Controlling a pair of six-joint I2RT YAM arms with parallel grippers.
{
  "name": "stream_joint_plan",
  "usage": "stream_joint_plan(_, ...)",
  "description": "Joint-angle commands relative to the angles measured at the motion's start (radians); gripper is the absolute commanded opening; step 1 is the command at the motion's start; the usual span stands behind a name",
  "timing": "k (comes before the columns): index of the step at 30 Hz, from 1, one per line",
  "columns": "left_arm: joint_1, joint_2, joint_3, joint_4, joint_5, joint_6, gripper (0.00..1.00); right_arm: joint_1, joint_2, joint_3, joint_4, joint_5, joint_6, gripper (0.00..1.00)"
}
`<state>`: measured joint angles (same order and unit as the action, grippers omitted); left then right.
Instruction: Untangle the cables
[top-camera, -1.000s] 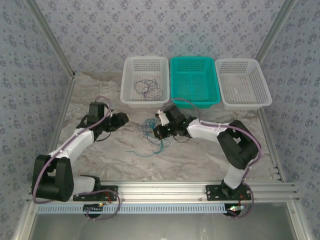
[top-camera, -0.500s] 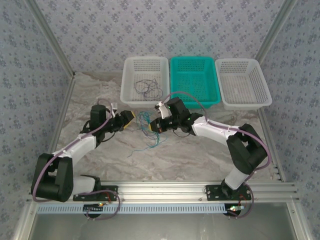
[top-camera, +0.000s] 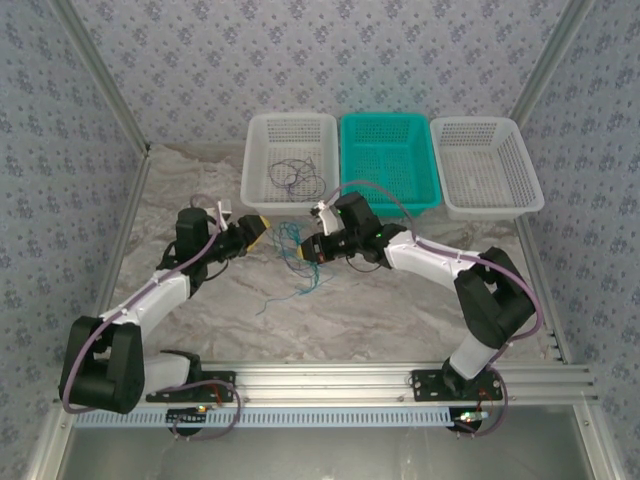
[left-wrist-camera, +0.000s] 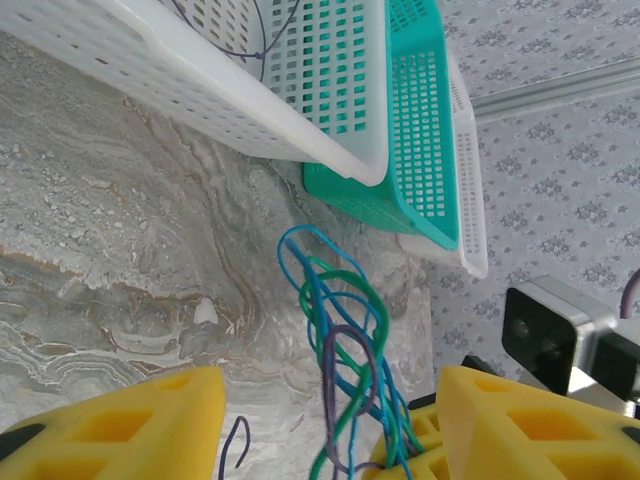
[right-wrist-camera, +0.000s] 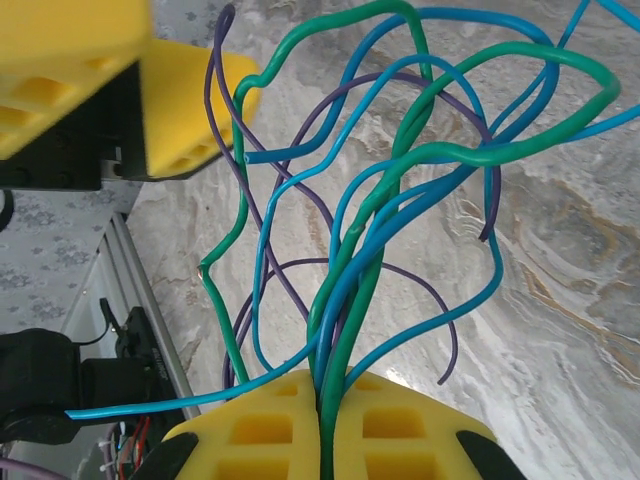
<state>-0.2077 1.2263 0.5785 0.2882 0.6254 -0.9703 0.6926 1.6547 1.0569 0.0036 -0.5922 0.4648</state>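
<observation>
To get the bundle onto the table, my right gripper should lower it first and release it there, since its shut fingers pinch the crossed cables together.
A tangle of thin cables (top-camera: 293, 246), blue, green and dark purple, hangs in front of the baskets, with loose ends trailing onto the table. My right gripper (top-camera: 313, 248) is shut on the bundle. In the right wrist view the cables (right-wrist-camera: 400, 190) fan out from the closed yellow fingers (right-wrist-camera: 260, 435). My left gripper (top-camera: 256, 229) stands open just left of the tangle. In the left wrist view the cable loops (left-wrist-camera: 345, 320) hang between its spread yellow fingers (left-wrist-camera: 120, 425), nearer the right one, touching neither.
Three baskets stand in a row at the back. The left white basket (top-camera: 256, 190) holds thin dark wires, with a teal basket (top-camera: 432, 190) and another white basket (top-camera: 530, 195) to its right. Metal frame rails run along both sides.
My left gripper has moved right, close up to the tangle. My right gripper has carried the bundle back and slightly left, lifting most of it off the table.
</observation>
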Motion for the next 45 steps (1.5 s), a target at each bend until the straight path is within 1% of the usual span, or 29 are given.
stream_joint_plan(1, -0.001, 0.016, 0.001, 0.008, 0.015, 0.012, 0.59, 0.006, -0.007, 0.036, 0.016, -0.045, 0.018, 0.00)
stream_joint_plan(3, -0.008, 0.039, 0.005, 0.021, 0.023, 0.008, 0.58, 0.007, -0.007, 0.038, 0.027, -0.061, 0.024, 0.00)
stream_joint_plan(4, -0.011, 0.047, 0.008, 0.030, 0.026, 0.005, 0.53, 0.008, -0.007, 0.040, 0.030, -0.067, 0.026, 0.00)
stream_joint_plan(7, -0.029, 0.066, 0.015, 0.051, 0.027, -0.001, 0.37, 0.013, -0.004, 0.040, 0.033, -0.070, 0.031, 0.00)
stream_joint_plan(10, -0.036, 0.069, 0.021, 0.046, 0.022, 0.005, 0.23, 0.012, -0.005, 0.041, 0.036, -0.060, 0.043, 0.00)
stream_joint_plan(14, -0.036, 0.059, 0.038, -0.043, -0.006, 0.047, 0.02, 0.010, 0.012, 0.055, 0.008, -0.041, 0.040, 0.00)
stream_joint_plan(15, -0.036, 0.054, 0.038, -0.050, -0.009, 0.050, 0.00, 0.008, 0.017, 0.053, 0.004, -0.039, 0.040, 0.00)
stream_joint_plan(17, -0.036, 0.041, 0.036, -0.062, -0.015, 0.058, 0.00, 0.006, 0.026, 0.051, -0.005, -0.026, 0.042, 0.02)
stream_joint_plan(19, -0.035, 0.022, 0.033, -0.073, -0.025, 0.062, 0.00, 0.004, 0.033, 0.041, -0.018, 0.005, 0.029, 0.10)
stream_joint_plan(20, -0.035, 0.012, 0.030, -0.078, -0.032, 0.062, 0.00, 0.004, 0.037, 0.037, -0.039, 0.043, 0.014, 0.11)
stream_joint_plan(22, -0.033, -0.011, 0.030, -0.088, -0.042, 0.062, 0.00, 0.004, 0.052, 0.024, -0.090, 0.171, -0.011, 0.09)
stream_joint_plan(24, -0.027, -0.031, 0.037, -0.106, -0.046, 0.065, 0.00, -0.007, 0.086, 0.022, -0.173, 0.311, -0.004, 0.07)
stream_joint_plan(25, -0.023, -0.041, 0.044, -0.122, -0.044, 0.068, 0.00, -0.019, 0.101, 0.016, -0.193, 0.353, 0.009, 0.07)
stream_joint_plan(26, -0.018, -0.052, 0.055, -0.142, -0.041, 0.072, 0.00, -0.032, 0.116, 0.001, -0.199, 0.377, 0.022, 0.11)
stream_joint_plan(27, -0.014, -0.062, 0.066, -0.160, -0.036, 0.075, 0.00, -0.046, 0.131, -0.011, -0.208, 0.386, 0.035, 0.15)
stream_joint_plan(28, -0.011, -0.072, 0.074, -0.171, -0.031, 0.074, 0.00, -0.056, 0.142, -0.024, -0.212, 0.383, 0.042, 0.24)
stream_joint_plan(29, -0.006, -0.084, 0.083, -0.181, -0.028, 0.074, 0.00, -0.063, 0.151, -0.038, -0.208, 0.376, 0.046, 0.35)
stream_joint_plan(30, -0.004, -0.096, 0.093, -0.190, -0.027, 0.075, 0.00, -0.065, 0.156, -0.048, -0.208, 0.376, 0.047, 0.40)
stream_joint_plan(33, 0.000, -0.133, 0.134, -0.247, -0.037, 0.098, 0.00, -0.064, 0.151, -0.074, -0.208, 0.378, 0.043, 0.44)
stream_joint_plan(37, 0.012, -0.158, 0.174, -0.303, -0.045, 0.122, 0.00, -0.064, 0.122, -0.086, -0.200, 0.363, 0.028, 0.44)
stream_joint_plan(40, 0.037, -0.183, 0.199, -0.334, -0.044, 0.129, 0.00, -0.065, 0.101, -0.086, -0.203, 0.365, 0.017, 0.44)
stream_joint_plan(43, 0.063, -0.215, 0.234, -0.361, -0.044, 0.132, 0.00, -0.062, 0.062, -0.089, -0.175, 0.320, -0.003, 0.45)
stream_joint_plan(45, 0.065, -0.225, 0.275, -0.385, -0.042, 0.149, 0.00, -0.047, 0.023, -0.095, -0.134, 0.273, -0.016, 0.51)
